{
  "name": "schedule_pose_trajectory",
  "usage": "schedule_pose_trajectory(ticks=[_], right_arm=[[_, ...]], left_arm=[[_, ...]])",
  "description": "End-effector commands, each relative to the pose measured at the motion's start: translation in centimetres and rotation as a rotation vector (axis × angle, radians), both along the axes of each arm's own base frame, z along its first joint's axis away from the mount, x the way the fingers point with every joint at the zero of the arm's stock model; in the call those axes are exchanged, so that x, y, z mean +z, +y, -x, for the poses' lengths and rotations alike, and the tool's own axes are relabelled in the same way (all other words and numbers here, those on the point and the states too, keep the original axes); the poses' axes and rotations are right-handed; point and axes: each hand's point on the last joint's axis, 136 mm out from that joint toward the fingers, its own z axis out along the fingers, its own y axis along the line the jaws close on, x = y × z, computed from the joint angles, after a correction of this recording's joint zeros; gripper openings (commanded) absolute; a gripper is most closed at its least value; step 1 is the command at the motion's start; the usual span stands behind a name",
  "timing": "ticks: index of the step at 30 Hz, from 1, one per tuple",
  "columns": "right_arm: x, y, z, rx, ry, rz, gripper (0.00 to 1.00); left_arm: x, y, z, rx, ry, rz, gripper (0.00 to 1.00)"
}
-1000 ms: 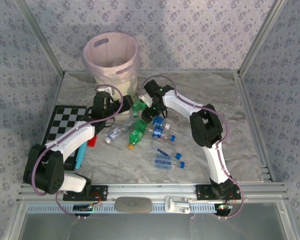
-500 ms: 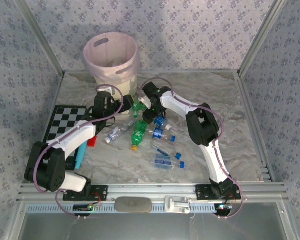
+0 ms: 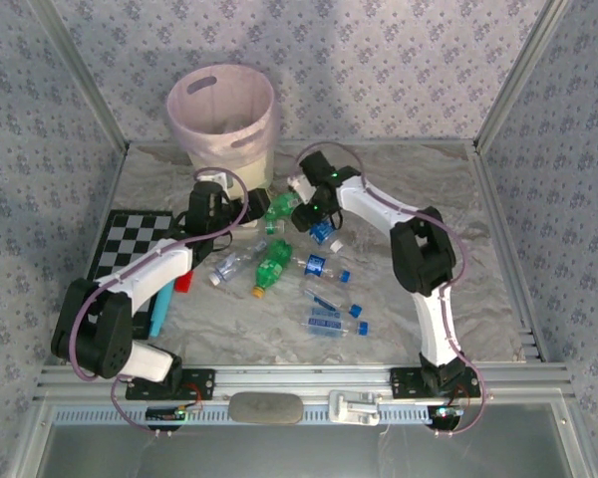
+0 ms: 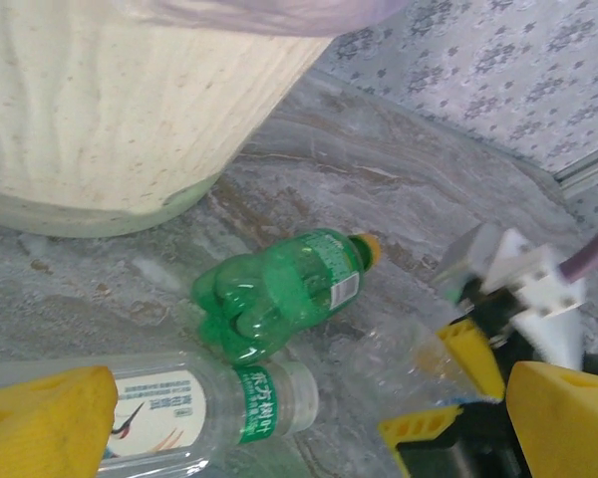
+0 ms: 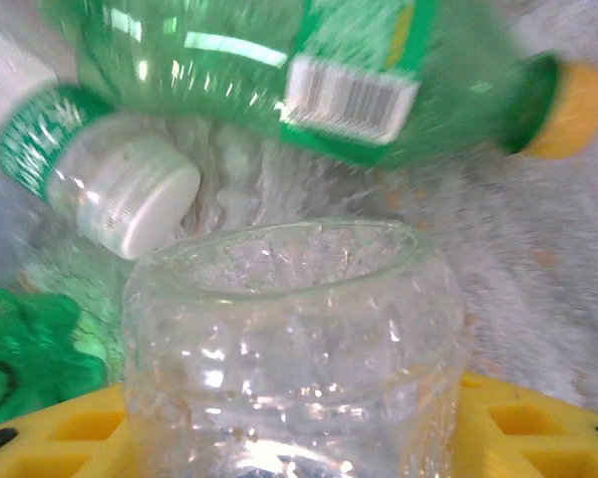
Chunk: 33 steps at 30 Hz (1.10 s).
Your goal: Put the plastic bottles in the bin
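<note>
I will move my left gripper across toward my right gripper and around the blue label of the clear bottle held there. That part of the bottle sticks out uncovered.
The pale pink bin (image 3: 222,115) stands at the back left; its cream wall (image 4: 110,100) rises close ahead in the left wrist view. My right gripper (image 3: 302,210) (image 5: 299,438) is shut on a clear plastic bottle (image 5: 289,349), its base pointing away from the wrist. My left gripper (image 3: 251,211) (image 4: 309,423) is open, and a clear white-capped bottle (image 4: 194,408) lies between its fingers, beside the left one. A green bottle with a yellow cap (image 4: 284,289) (image 5: 309,60) lies just beyond. More bottles (image 3: 324,321) lie mid-table.
A checkered board (image 3: 130,244), a small red block (image 3: 183,283) and a cyan stick (image 3: 162,309) lie at the left by my left arm. The two grippers are close together in front of the bin. Metal frame rails and patterned walls enclose the table.
My right gripper has drawn back and up a little with the clear bottle in it, its elbow swinging right. The left arm has barely moved.
</note>
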Motion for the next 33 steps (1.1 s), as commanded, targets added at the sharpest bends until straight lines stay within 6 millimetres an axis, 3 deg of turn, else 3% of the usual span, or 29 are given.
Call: schedule_pose_trajectory(ticks=[1,7,12,19,33], right_arm=[[6.0,0.0,-1.6,-0.107,-0.076,-0.228,0.56],[9.8,-1.7,-2.9,-0.310,-0.042,-0.536,0.54],[11.7,-3.5,-4.3,-0.464,-0.016,-0.775,0.54],[13.0,-3.0,-4.0,-0.491,-0.019,-0.908,0.52],[14.3,-1.1,-1.7,-0.440,-0.003,-0.950,0.51]], left_arm=[[2.3,-2.1,0.0,-0.083,-0.090,0.059,1.00],[3.1,-5.7,1.4,-0.225,-0.146,0.096,1.00],[2.7,-9.7,2.8,-0.356,-0.131,0.139,1.00],[1.8,-14.6,4.3,-0.509,-0.080,0.206,1.00],[1.0,-16.1,2.9,-0.522,-0.060,0.193,1.00]])
